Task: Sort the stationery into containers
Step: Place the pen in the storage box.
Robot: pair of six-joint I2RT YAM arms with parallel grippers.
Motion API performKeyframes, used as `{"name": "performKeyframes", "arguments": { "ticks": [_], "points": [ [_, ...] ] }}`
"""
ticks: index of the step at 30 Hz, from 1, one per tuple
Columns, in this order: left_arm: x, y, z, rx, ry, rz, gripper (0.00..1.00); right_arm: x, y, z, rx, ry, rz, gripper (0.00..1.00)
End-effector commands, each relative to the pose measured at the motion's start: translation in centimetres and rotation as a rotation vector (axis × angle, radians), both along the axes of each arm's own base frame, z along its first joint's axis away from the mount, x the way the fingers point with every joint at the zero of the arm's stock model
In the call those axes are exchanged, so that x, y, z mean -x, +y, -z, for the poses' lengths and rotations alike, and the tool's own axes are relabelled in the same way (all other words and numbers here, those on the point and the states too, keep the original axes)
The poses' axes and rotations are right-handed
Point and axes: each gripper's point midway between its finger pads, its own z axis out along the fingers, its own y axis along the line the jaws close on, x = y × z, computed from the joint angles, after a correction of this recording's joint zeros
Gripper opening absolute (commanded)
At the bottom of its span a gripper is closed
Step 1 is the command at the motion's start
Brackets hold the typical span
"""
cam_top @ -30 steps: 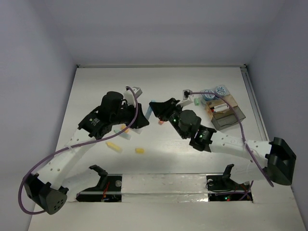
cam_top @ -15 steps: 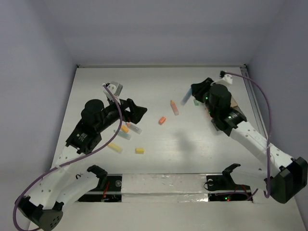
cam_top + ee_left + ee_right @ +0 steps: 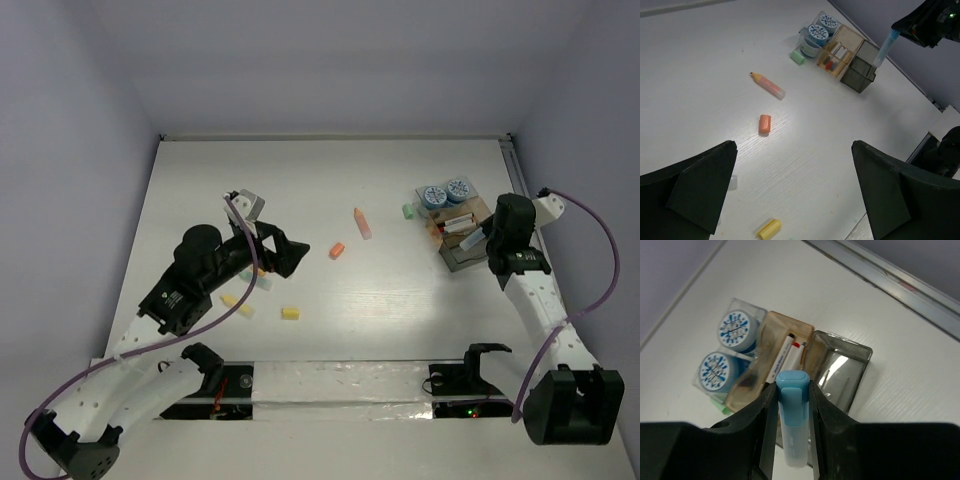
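I should lower my right gripper over the dark compartment next and let go of the light blue marker [image 3: 794,440], since that compartment is open and empty under the tilted marker.
My right gripper [image 3: 791,390] is shut on a light blue capped marker [image 3: 794,440], held tilted just above the containers [image 3: 483,216], a clear divided tray with a brownish compartment [image 3: 771,330] and a dark one [image 3: 840,365]. Two blue-and-white rolls [image 3: 733,330] sit in its far end, with markers beside them. My left gripper [image 3: 794,147] is open and empty above the table, left of centre. Loose stationery lies on the table: an orange stick [image 3: 337,250], a pink-orange marker [image 3: 362,223], a green stick [image 3: 408,211] and yellow pieces [image 3: 290,313].
More small pieces lie under and beside my left arm [image 3: 245,285]. A metal rail [image 3: 527,200] runs along the table's right edge just past the tray. The near edge has a taped strip [image 3: 340,385] between the arm bases.
My right arm has swung from the table's centre to the right, carrying the blue marker over the tray. My left gripper has opened and drawn back a little.
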Motion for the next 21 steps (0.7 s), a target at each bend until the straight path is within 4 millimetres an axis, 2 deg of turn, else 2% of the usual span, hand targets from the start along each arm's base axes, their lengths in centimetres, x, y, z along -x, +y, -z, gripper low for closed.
{"name": "performKeyframes", "arguments": {
  "ticks": [1,10,12,14,16,17,19,20,21],
  "points": [
    [0.4,0.1,-1.7,0.013,-0.075,-0.005,0.99,-0.2,-1.5,1.3,-0.002,0.029,0.043,0.0],
    [0.7,0.4,-1.9,0.004,-0.089,-0.023,0.99,-1.8,-1.6,4.7,-0.047,0.085,0.066,0.0],
    [0.7,0.5,-1.8,0.002,-0.088,-0.029,0.99,-2.1,-1.4,5.4,-0.056,0.094,0.057,0.03],
    [0.6,0.6,-1.8,0.002,-0.088,-0.034,0.99,-2.3,-1.2,6.1,-0.063,0.109,0.047,0.1],
    [0.5,0.6,-1.7,-0.002,-0.085,-0.038,0.99,-2.4,-1.3,6.2,-0.062,0.11,0.047,0.18],
    [0.5,0.6,-1.7,-0.002,-0.085,-0.041,0.99,-2.3,-1.2,6.2,-0.061,0.111,0.045,0.27],
    [0.3,0.6,-1.6,-0.005,-0.082,-0.043,0.99,-2.3,-1.0,6.3,-0.063,0.111,0.031,0.34],
    [0.3,0.7,-1.7,-0.006,-0.082,-0.049,0.99,-2.2,-1.0,6.0,-0.064,0.102,0.028,0.46],
    [0.2,0.7,-1.6,-0.009,-0.08,-0.055,0.99,-2.2,-0.8,6.0,-0.065,0.102,0.015,0.52]
  ]
}}
